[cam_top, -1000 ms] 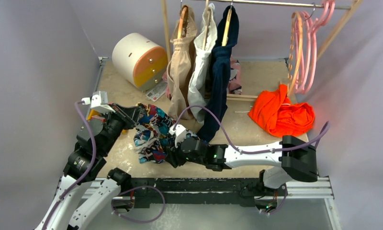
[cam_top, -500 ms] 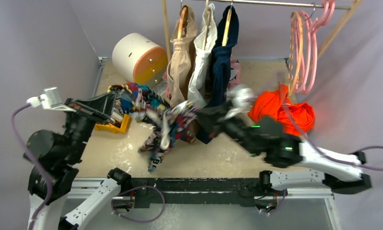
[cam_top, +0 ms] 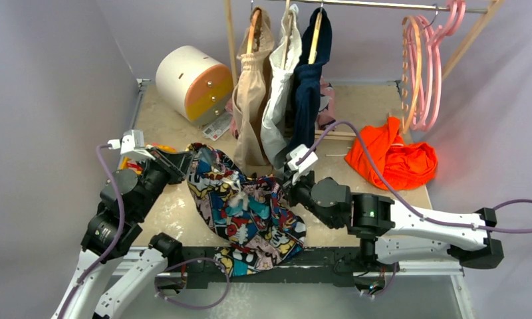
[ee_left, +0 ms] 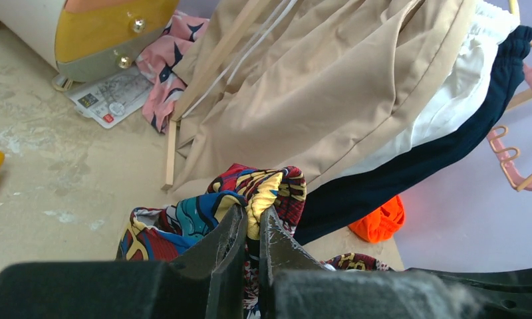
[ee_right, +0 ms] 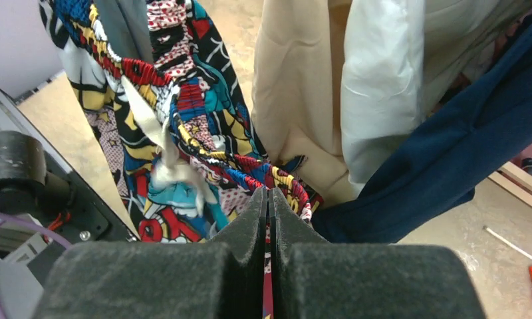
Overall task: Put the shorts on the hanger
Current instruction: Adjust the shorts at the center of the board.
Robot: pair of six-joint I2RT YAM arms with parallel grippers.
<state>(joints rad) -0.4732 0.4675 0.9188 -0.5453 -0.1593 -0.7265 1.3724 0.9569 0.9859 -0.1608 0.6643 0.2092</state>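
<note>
My left gripper should next lower and release the waistband end onto the draped shorts cloth (cam_top: 219,181), below it and to its right in the top view.
The comic-print shorts (cam_top: 253,222) are stretched by the waistband between my two grippers and drape over the table's near edge, with the white drawstring (cam_top: 239,194) dangling in the middle. My left gripper (cam_top: 187,163) is shut on one end of the waistband (ee_left: 276,193). My right gripper (cam_top: 284,186) is shut on the other end (ee_right: 286,183). The peach-orange hanger (cam_top: 417,66) hangs on the rail at the far right, apart from both grippers.
Beige (cam_top: 250,100), white (cam_top: 280,80) and navy (cam_top: 308,100) garments hang on wooden hangers just behind the shorts. Pink hangers (cam_top: 439,60) hang beside the peach one. An orange garment (cam_top: 390,159) lies at the right and a white-and-orange drawer drum (cam_top: 190,80) at the back left.
One second ago the shorts were bunched on the table. Both arms swung up and apart with them, then the left one came back while the right one stayed raised; the shorts now hang spread between the grippers.
</note>
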